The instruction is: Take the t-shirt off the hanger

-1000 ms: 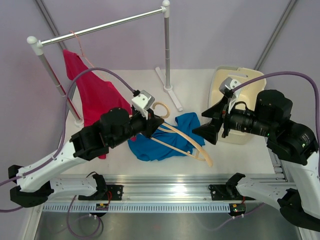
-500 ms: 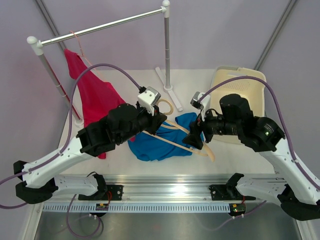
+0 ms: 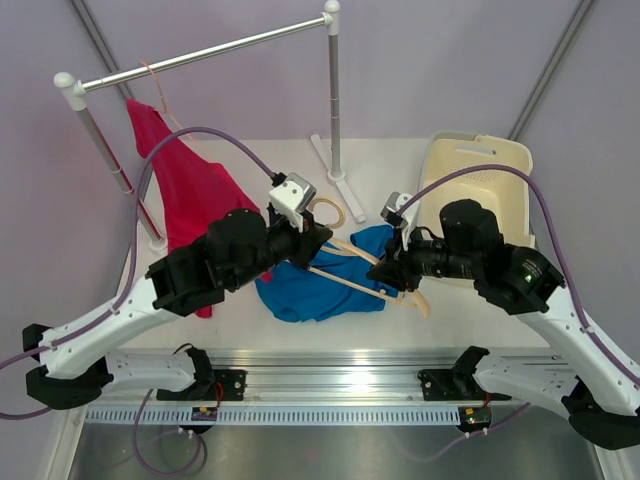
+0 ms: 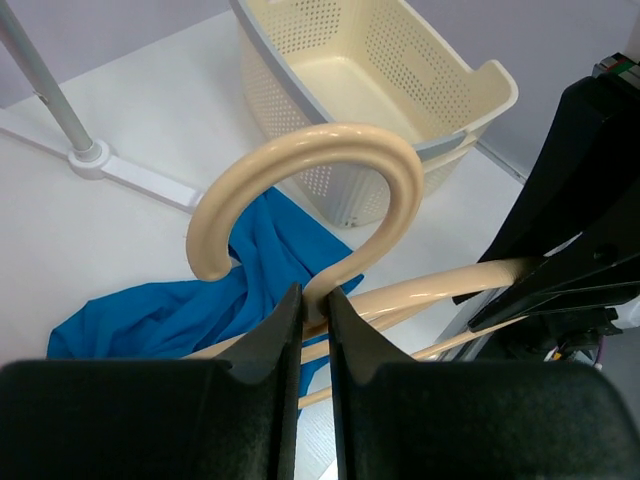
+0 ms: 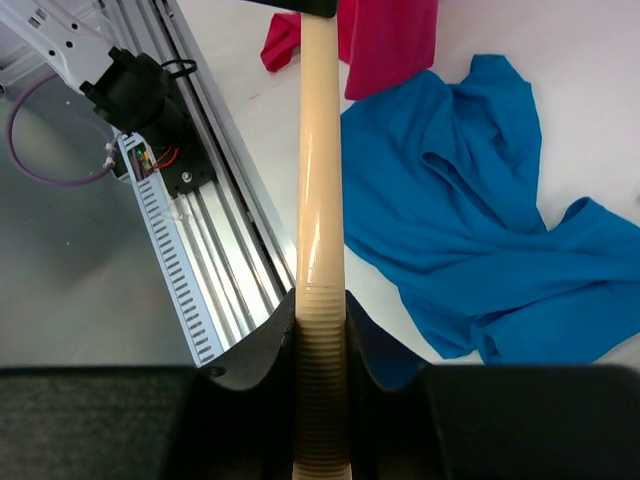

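Observation:
My right gripper will next carry the hanger up and outward, hook it over the rack's top bar [image 3: 272, 36] and let it go, because the blue t-shirt [image 3: 320, 290] lies off it.
A cream plastic hanger [image 3: 345, 283] is held well above the table between both arms. My left gripper [image 3: 312, 247] is shut on its neck, right under the hook [image 4: 330, 150], with the jaws [image 4: 312, 295] pinching the stem. My right gripper [image 3: 397, 275] is shut on the ribbed end of one hanger arm [image 5: 320, 180], which is bare along the length that shows. The blue t-shirt [image 3: 320, 290] lies crumpled on the white table below the hanger. In the right wrist view the blue t-shirt [image 5: 480, 230] spreads to the right of the hanger arm.
A red t-shirt [image 3: 185, 190] hangs from the metal rack [image 3: 200, 55] at the back left. The rack's right post [image 3: 333, 110] stands behind the hanger. A cream perforated basket [image 3: 470, 175] sits at the back right. A metal rail [image 3: 330, 365] runs along the near edge.
My right arm came down to the hanger and its gripper closed on the end of the hanger's arm. My left gripper kept its hold on the hanger's neck.

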### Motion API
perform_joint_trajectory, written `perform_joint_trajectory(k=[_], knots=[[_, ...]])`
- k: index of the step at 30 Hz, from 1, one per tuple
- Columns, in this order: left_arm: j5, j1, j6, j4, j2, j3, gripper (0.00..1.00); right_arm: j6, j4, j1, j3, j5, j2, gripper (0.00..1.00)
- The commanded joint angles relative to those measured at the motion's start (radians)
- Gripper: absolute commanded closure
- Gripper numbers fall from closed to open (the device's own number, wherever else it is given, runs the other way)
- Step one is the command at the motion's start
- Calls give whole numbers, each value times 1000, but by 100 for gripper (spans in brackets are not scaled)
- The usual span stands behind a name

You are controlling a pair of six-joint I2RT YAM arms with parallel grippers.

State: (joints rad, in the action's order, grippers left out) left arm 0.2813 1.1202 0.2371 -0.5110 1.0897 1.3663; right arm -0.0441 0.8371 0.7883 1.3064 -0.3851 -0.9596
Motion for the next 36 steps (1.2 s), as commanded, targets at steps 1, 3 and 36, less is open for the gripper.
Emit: perform_joint_trajectory(k=[1, 3, 36], knots=[[21, -5, -15, 91, -53, 2, 93, 30, -101, 11, 1, -19, 32, 100], [12, -5, -13, 92, -63, 2, 46, 56, -124, 11, 8, 17, 32, 100], [72, -5, 109, 34, -453, -326, 1, 38, -173, 11, 344, 380, -166, 100]])
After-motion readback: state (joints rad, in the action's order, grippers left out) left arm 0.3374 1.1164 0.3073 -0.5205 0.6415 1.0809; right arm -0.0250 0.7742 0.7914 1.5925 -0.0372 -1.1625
